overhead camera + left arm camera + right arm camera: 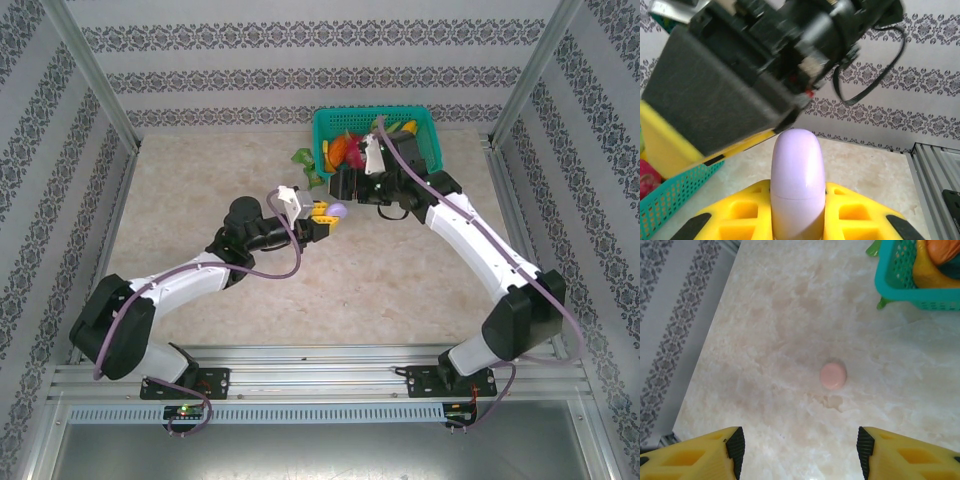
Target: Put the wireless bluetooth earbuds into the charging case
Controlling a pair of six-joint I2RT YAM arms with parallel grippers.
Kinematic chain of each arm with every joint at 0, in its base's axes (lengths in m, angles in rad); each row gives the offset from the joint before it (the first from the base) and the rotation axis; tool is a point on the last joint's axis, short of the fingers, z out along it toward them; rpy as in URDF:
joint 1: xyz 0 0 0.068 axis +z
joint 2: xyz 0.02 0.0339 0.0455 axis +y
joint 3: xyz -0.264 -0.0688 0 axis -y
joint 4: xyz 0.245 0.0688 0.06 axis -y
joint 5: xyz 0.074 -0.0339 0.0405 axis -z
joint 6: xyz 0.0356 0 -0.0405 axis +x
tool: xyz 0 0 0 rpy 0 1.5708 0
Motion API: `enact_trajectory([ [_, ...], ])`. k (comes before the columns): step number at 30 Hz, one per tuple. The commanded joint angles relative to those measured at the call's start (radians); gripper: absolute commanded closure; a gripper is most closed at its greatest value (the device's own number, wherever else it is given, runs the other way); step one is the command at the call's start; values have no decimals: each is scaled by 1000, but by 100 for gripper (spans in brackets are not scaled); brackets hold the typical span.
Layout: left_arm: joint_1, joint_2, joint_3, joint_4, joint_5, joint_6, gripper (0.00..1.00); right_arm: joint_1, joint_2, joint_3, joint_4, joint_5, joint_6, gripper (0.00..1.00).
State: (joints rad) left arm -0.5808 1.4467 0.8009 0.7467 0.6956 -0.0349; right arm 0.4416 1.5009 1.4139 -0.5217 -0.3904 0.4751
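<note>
The lavender case hangs above the table, so I will tilt my left gripper downward and lower the case onto the bare tabletop near the basket to release it.
A lavender charging case point(797, 170) stands edge-on and closed between yellow fingers point(735, 212), with my left gripper point(798, 212) shut on it. In the top view this case point(338, 211) hangs above the table's middle in the left gripper point(325, 211). My right gripper point(347, 186) hovers close behind it, and its black pad point(715, 90) looms at upper left in the left wrist view. The right gripper point(801, 446) is open, with nothing between its fingers. A small round pink case point(833, 375) lies closed on the table ahead of it. The earbuds are out of view.
A teal basket point(424, 128) holding several colourful toys stands at the back of the table, and its corner point(890, 290) is at the right wrist view's upper right. A green toy point(303, 158) lies left of it. Patterned walls enclose the table.
</note>
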Motion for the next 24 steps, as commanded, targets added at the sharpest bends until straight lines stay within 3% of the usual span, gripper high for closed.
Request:
enact_trajectory([
  [1, -9, 16, 46, 5, -9, -12, 100, 9, -87, -60, -24, 7, -23, 37],
  [5, -9, 46, 58, 11, -23, -36, 100, -16, -145, -126, -16, 77, -3, 37],
  [10, -9, 117, 82, -47, -73, -141, 100, -121, -187, -223, 8, 176, 92, 36],
  [16, -8, 286, 226, -308, -161, -390, 99, -185, -224, -362, 39, 225, 134, 35],
  [20, -7, 464, 428, -582, -91, -537, 97, -204, -248, -437, 55, 241, 146, 35],
  [24, -8, 573, 490, -613, -99, -653, 96, -216, -261, -475, 66, 244, 152, 35],
])
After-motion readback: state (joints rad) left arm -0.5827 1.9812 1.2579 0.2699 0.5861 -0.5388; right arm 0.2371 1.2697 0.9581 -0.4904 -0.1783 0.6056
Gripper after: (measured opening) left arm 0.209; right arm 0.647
